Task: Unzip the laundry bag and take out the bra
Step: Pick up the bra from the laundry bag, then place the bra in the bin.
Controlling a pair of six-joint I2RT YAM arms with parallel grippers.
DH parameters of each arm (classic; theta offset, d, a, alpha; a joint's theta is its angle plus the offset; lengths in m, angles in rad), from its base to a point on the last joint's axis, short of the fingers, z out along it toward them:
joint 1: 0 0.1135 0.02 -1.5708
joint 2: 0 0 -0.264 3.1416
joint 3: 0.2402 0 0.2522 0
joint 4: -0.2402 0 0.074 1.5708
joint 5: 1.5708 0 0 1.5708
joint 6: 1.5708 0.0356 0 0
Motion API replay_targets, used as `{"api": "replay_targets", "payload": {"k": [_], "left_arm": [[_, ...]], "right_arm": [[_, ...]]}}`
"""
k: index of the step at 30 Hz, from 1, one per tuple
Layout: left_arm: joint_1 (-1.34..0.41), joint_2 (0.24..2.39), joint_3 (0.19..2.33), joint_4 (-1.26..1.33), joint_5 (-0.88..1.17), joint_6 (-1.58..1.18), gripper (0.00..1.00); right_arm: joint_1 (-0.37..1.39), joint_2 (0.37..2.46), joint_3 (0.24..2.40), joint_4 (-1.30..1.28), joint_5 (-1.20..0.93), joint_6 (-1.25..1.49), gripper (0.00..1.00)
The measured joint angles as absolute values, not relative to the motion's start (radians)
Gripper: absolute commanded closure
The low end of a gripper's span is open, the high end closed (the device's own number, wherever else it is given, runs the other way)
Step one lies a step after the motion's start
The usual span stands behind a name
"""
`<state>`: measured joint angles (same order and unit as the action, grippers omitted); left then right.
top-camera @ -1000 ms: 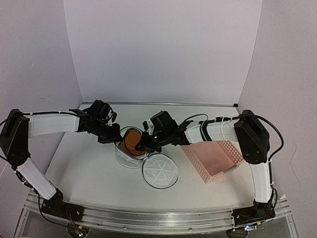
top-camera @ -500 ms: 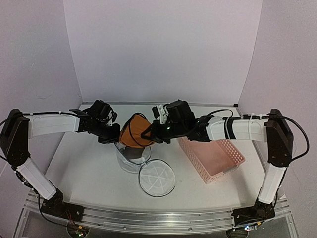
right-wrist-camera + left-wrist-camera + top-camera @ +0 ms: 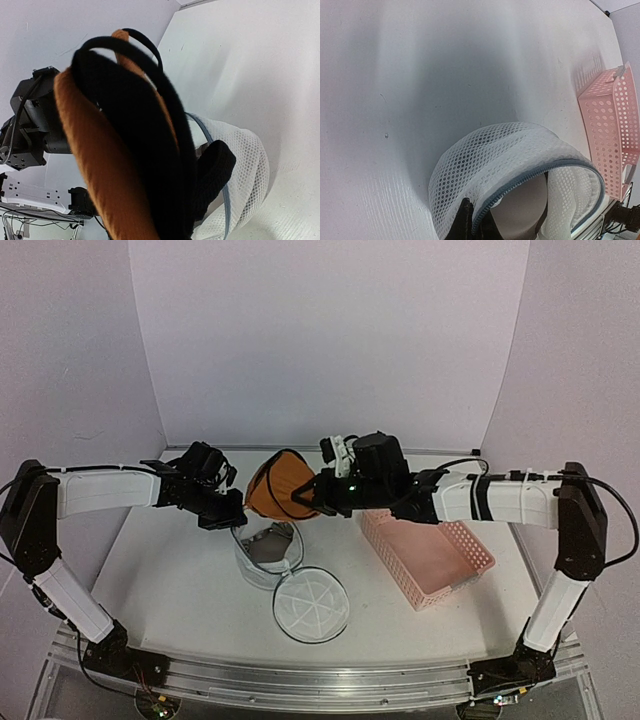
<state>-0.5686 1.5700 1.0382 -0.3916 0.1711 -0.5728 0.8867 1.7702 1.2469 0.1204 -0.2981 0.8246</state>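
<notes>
The pink perforated basket [image 3: 430,550] stands empty, so the robot's right gripper will next swing to the right in the top view, then lower the bra [image 3: 280,485] in there to release it.
The white mesh laundry bag [image 3: 268,552] stands open on the table, its round spoke-ribbed face [image 3: 312,605] flopped down in front. My left gripper [image 3: 226,510] is shut on the bag's left rim; in the left wrist view its dark fingers [image 3: 465,220] pinch the mesh beside the grey zipper [image 3: 530,175]. A beige rounded surface [image 3: 520,205] shows inside the opening. My right gripper [image 3: 315,495] is shut on the bra [image 3: 280,485], orange outside and black inside, held above the bag. The bra fills the right wrist view [image 3: 100,150], hiding the fingers, with a dark part hanging toward the bag [image 3: 245,170].
A pink perforated basket [image 3: 430,550] lies tilted to the right of the bag, below my right forearm; it also shows in the left wrist view [image 3: 612,130]. White walls close the back and both sides.
My right gripper has lifted the bra up out of the bag and drawn it back. The bag's mouth now stands open and its round face has shifted slightly left. The left gripper has held still.
</notes>
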Motion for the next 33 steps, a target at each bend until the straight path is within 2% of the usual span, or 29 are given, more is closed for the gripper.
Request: {"api": "replay_targets", "payload": {"k": [9, 24, 33], "left_arm": [[-0.569, 1.570, 1.038, -0.392, 0.171, -0.572, 1.00], [-0.569, 1.570, 1.039, -0.392, 0.171, -0.558, 1.00], [-0.569, 1.571, 1.041, -0.392, 0.172, -0.550, 1.00]], "right_arm": [[0.841, 1.641, 1.149, 0.094, -0.226, 0.777, 1.00], [0.771, 1.210, 0.957, -0.179, 0.099, 0.621, 1.00], [0.675, 1.117, 0.820, -0.333, 0.159, 0.601, 1.00]]}}
